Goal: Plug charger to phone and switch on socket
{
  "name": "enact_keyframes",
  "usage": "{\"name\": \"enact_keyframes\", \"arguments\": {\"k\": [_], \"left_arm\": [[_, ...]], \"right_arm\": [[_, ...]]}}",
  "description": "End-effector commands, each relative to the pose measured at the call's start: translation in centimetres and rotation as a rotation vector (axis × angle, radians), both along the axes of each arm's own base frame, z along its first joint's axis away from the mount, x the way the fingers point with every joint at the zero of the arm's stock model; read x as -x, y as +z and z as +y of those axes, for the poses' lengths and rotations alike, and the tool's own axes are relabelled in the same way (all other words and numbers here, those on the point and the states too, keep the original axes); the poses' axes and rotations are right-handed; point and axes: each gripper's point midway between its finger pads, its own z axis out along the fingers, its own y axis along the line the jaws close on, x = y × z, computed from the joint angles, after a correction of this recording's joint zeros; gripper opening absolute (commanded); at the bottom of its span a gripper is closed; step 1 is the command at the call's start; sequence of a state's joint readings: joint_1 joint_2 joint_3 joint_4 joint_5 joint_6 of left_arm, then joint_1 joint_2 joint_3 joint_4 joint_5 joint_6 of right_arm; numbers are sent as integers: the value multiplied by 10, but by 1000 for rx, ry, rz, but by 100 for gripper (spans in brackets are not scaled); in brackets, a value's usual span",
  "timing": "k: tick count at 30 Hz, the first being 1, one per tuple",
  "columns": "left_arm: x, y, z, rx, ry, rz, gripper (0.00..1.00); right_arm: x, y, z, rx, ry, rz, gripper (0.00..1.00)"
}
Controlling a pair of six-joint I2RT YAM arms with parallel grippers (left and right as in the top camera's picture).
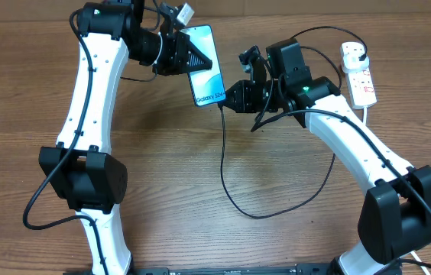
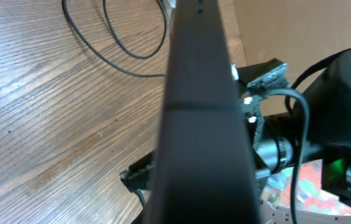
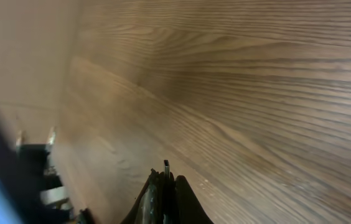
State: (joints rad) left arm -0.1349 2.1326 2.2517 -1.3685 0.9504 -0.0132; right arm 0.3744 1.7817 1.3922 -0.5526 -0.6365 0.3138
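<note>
My right gripper will next lower away from the phone to the bare table, as only a sliver of the connector's end shows past its fingers.
My left gripper point(image 1: 192, 52) is shut on the phone point(image 1: 205, 65), a slim smartphone with a light blue "Galaxy S24" screen, held tilted above the table at the upper middle. Its dark edge point(image 2: 200, 124) fills the left wrist view. My right gripper point(image 1: 229, 98) is shut on the connector tip point(image 3: 166, 168) of the charger cable point(image 1: 227, 179), just right of the phone's lower end; I cannot tell if they touch. The thin black cable loops down across the table and back up to a white charger plug point(image 1: 358, 53) seated in the white socket strip point(image 1: 359, 73) at the upper right.
The socket's thick white cord point(image 1: 365, 111) runs down behind my right arm. The left arm's base point(image 1: 85, 179) stands at the left and the right arm's base point(image 1: 403, 214) at the lower right. The table is wood grain.
</note>
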Motion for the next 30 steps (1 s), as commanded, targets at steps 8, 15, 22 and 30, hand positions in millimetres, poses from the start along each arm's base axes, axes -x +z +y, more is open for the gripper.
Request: {"name": "enact_keyframes", "arguments": {"k": [8, 15, 22, 30], "left_arm": [[-17, 24, 40, 68, 125, 0, 4], [-19, 24, 46, 68, 139, 0, 4], [-19, 24, 45, 74, 134, 1, 4], [-19, 24, 45, 74, 134, 1, 4]], "right_arm": [[-16, -68, 2, 132, -66, 85, 4], [-21, -131, -3, 233, -93, 152, 4], [-19, -148, -3, 253, -91, 177, 13], [-13, -152, -7, 274, -93, 206, 54]]}}
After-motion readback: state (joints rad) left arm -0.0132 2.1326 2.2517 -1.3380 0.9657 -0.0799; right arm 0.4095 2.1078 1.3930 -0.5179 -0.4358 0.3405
